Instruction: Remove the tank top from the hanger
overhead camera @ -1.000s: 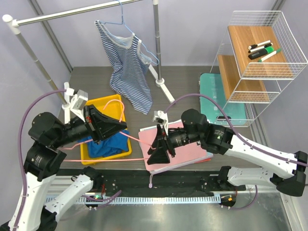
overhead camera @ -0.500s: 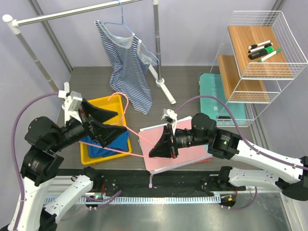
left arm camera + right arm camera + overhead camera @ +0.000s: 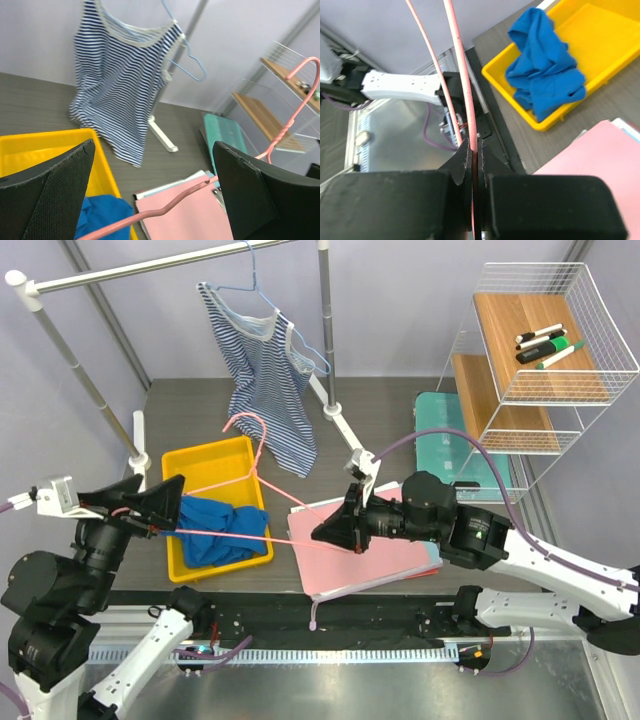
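Note:
I will swing the hanger outward, up and to the left in the top view onto the bar's empty part (image 3: 172, 260) with my right gripper, then release it, since the hanger's wire is bare.
A bare pink hanger (image 3: 258, 462) hangs in the air over the yellow bin (image 3: 205, 455), its lower wire pinched in my right gripper (image 3: 318, 534), which is shut on it (image 3: 474, 150). My left gripper (image 3: 163, 486) stands open at the far left; the hanger's wire (image 3: 175, 202) crosses between its wide-apart fingers (image 3: 50, 200) without touching them. A crumpled blue tank top (image 3: 220, 530) lies in the bin, off the hanger. A striped blue-and-white tank top (image 3: 265, 380) hangs on a light blue hanger (image 3: 300, 345) from the rail.
The clothes rack's upright pole (image 3: 325, 320) and foot stand behind the bin. A pink folder (image 3: 370, 555) lies under my right arm, with a teal case (image 3: 445, 430) beyond it. A wire shelf (image 3: 540, 340) with markers stands at the back right.
My left gripper opened, let go of the pink hanger and drew back to the left. My right gripper shut on the hanger's wire and shifted slightly back-right.

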Controlling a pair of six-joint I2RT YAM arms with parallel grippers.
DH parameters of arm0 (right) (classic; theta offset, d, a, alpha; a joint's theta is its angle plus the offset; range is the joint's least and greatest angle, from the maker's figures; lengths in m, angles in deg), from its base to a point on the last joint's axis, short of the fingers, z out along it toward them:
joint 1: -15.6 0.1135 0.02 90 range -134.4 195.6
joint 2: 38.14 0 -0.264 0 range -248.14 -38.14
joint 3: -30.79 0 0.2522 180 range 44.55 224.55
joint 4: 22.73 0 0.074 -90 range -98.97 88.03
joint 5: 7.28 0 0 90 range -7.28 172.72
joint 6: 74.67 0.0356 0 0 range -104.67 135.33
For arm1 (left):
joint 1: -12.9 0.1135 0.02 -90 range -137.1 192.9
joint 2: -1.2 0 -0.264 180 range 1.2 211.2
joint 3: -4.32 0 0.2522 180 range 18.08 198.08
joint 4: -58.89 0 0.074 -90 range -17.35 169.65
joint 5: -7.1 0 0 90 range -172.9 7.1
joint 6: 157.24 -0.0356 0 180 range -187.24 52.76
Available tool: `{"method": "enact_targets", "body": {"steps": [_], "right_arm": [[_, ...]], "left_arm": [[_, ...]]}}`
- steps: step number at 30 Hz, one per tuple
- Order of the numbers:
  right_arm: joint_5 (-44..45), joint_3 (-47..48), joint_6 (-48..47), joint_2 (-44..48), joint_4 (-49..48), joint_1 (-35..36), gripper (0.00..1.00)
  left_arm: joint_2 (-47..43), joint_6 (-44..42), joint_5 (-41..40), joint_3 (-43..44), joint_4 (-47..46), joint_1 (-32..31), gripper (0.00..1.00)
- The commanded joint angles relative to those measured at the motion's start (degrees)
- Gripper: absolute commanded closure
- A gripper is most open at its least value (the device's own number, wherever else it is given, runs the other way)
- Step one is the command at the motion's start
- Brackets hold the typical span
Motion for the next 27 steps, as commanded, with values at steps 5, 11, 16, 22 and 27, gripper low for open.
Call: {"method": "enact_targets", "body": {"steps": [5,11,16,22,27], "right_arm": [[26.8,18.2,-4.9,-14.4,3.2,-1.6,0.99],[30.1,32.3,-8.5,-28.5,4.3,-2.8,0.99],[26.9,41.1,-10.0,-34.3,4.4,-3.8,0.99],[23.3,53.8,-11.3,-43.3,5.4,-6.2,0.99],[21.1,63.5,-11.3,-51.2,4.8,-7.6,0.99]], "left_arm": [[-2.8,-1.7,-8.5,-2.3,2.7,0.0,0.00],[-5.0,-1.3,-8.4,-2.2,5.2,-0.1,0.00],[-5.8,-2.5,-15.2,0.0,7.0,-0.1,0.00],[-6.1,-2.3,-9.2,-1.0,5.5,-0.1,0.00],[-6.3,0.3,-6.5,-2.9,6.5,0.0,0.00]]}}
